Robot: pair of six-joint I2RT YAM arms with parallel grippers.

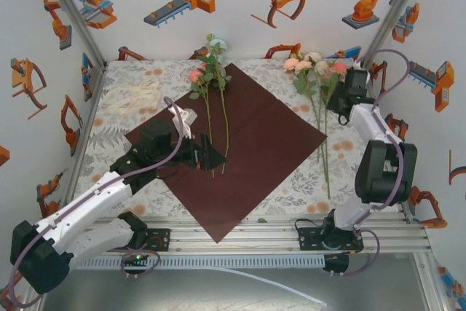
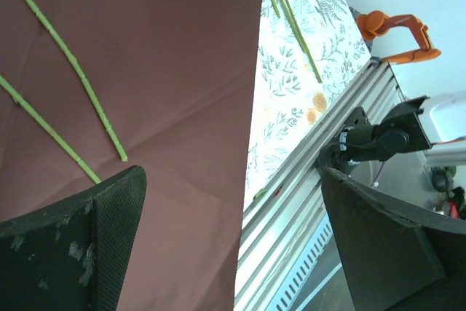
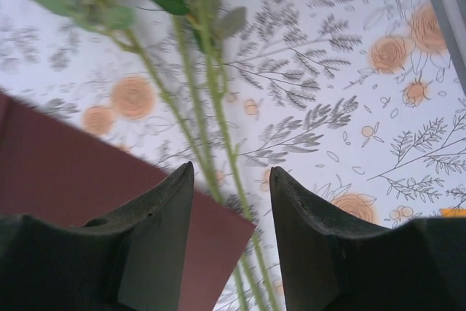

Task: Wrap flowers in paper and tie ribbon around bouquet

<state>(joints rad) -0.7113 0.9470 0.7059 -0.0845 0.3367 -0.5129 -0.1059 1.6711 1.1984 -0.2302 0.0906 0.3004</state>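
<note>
My open right gripper moves down onto the green stem close to its leaves next, since that stem runs lengthwise between the two fingers.
The dark red paper (image 1: 251, 143) lies flat as a diamond in the middle of the table. Two of the flowers (image 1: 207, 71) rest on its upper left part, stems (image 2: 73, 56) pointing toward my left gripper (image 1: 210, 156). That gripper (image 2: 231, 172) stands wide open just past the stem ends, over the paper (image 2: 167, 71), holding nothing. A second bunch of flowers (image 1: 313, 67) lies off the paper's right corner. My right gripper (image 1: 336, 101) hovers over it, open, with the thin stems (image 3: 218, 114) running between its fingertips (image 3: 231, 169) beside the paper's corner (image 3: 58, 172). The cream ribbon (image 1: 135, 96) lies heaped at the back left.
A floral tablecloth (image 1: 291, 187) covers the table. An aluminium rail (image 1: 291, 227) runs along the near edge, close to the paper's lower corner. Printed walls close in the left, back and right sides. The right arm's base (image 2: 378, 136) sits on the rail.
</note>
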